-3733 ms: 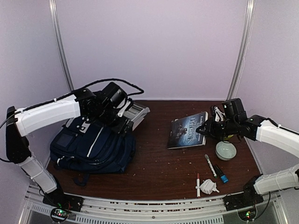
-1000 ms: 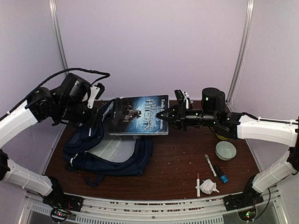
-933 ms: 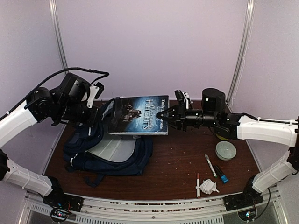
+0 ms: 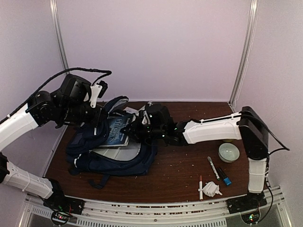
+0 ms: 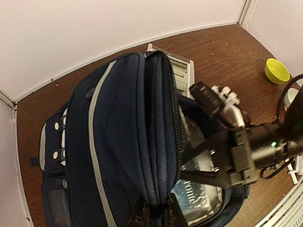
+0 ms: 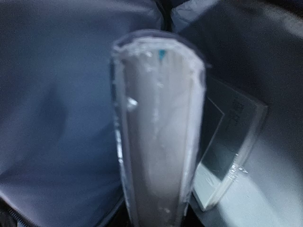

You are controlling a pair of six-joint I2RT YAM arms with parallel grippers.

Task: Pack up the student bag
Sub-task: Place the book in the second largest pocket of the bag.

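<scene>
The bag's gaping main compartment (image 4: 127, 150) (image 5: 196, 137) lies to the right in the top view, so next my left gripper needs to swing the bag's upper flap that way to cover it and release.
The student bag (image 4: 111, 158), navy with a thin white stripe, lies at the table's left with its main compartment gaping. My left gripper (image 4: 98, 118) is shut on the zipper edge of the bag's upper flap (image 5: 142, 123) and holds it up; its fingertips (image 5: 142, 215) pinch the fabric. My right gripper (image 4: 132, 132) is shut on a dark-covered book (image 4: 116, 131), which reaches partly into the opening. In the right wrist view the book's pale page edge (image 6: 158, 123) stands between the jaws against the bag's blue lining (image 6: 57, 104).
A flat clear-edged item (image 6: 232, 146) lies inside the bag beside the book. A pale bowl (image 4: 228, 152), two markers (image 4: 213, 166), a red-capped pen (image 4: 200, 186) and a wound-up white cord (image 4: 211, 189) sit at the right. A yellow bowl (image 5: 277, 71) stands far right.
My right arm has swung left and down, carrying the book from above the bag into its opening. My left gripper still holds the flap up in much the same place.
</scene>
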